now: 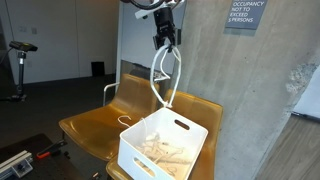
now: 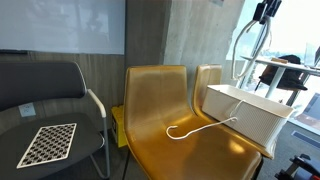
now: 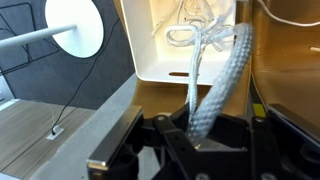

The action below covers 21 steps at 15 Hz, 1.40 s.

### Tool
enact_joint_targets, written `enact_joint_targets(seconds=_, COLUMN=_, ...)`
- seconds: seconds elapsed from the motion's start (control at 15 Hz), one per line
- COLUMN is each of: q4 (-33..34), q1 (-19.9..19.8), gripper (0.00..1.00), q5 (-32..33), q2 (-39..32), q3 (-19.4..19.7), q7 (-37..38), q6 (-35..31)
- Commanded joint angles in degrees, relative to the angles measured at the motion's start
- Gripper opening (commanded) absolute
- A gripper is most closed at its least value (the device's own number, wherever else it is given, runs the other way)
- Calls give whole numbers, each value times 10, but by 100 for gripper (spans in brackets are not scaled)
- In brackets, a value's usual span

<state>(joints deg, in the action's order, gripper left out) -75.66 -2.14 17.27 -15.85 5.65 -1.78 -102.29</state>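
Observation:
Next, my gripper lowers the white braided rope toward the open top of the white basket (image 1: 163, 150) (image 3: 160, 65) and releases it, because its loop hangs high above the pile inside.
My gripper (image 1: 165, 42) hangs high above a white plastic basket (image 1: 163, 150) and is shut on a white braided rope (image 1: 160, 78). The rope hangs down in a loop from the jaws into the basket, where more rope (image 1: 160, 152) lies piled. In an exterior view the gripper (image 2: 266, 14) is at the top right, the rope (image 2: 240, 55) drops to the basket (image 2: 250, 113), and a rope end (image 2: 190, 130) trails out onto the yellow chair seat. In the wrist view the rope (image 3: 215, 85) runs up from the basket (image 3: 160, 65) between my fingers (image 3: 200, 135).
The basket sits on a row of yellow-brown moulded chairs (image 2: 175, 140) beside a concrete wall (image 1: 240, 90). A round table and a dark armchair with a checkerboard (image 2: 48, 143) on its seat stand nearby. A white round-base stand (image 3: 75, 28) shows in the wrist view.

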Motion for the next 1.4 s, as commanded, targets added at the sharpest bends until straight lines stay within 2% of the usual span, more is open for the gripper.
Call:
enact_joint_targets(seconds=0.0, q4=-73, q1=-25, gripper=0, q5=-15, q2=6, q3=9, q7=2, q6=-56)
enact_joint_targets(seconds=0.33, q4=-186, q1=-59, gripper=0, q5=-29, q2=6, q3=18, q7=7, q6=-144)
enact_joint_targets(seconds=0.4, q4=-202, q1=-62, gripper=4, q5=-33, q2=7, q3=19, q7=7, q6=-152)
enact_joint_targets(seconds=0.47, q4=-220, q1=-61, gripper=26, q5=-38, q2=12, q3=18, q7=9, q6=-159)
enact_joint_targets(seconds=0.6, q4=-250, q1=-52, gripper=32, q5=-37, q2=27, q3=13, q7=16, q6=-168)
enact_joint_targets(seconds=0.67, q4=-266, q1=-46, gripper=37, q5=-35, q2=39, q3=10, q7=21, q6=-173)
enact_joint_targets(seconds=0.93, q4=-335, q1=-6, gripper=66, q5=-9, q2=114, q3=-10, q7=36, q6=-183)
enact_joint_targets(seconds=1.2, q4=-409, q1=41, gripper=96, q5=-12, q2=166, q3=-61, q7=24, q6=-197)
enact_joint_targets(seconds=1.33, q4=-429, q1=59, gripper=100, q5=-29, q2=169, q3=-84, q7=-14, q6=-203)
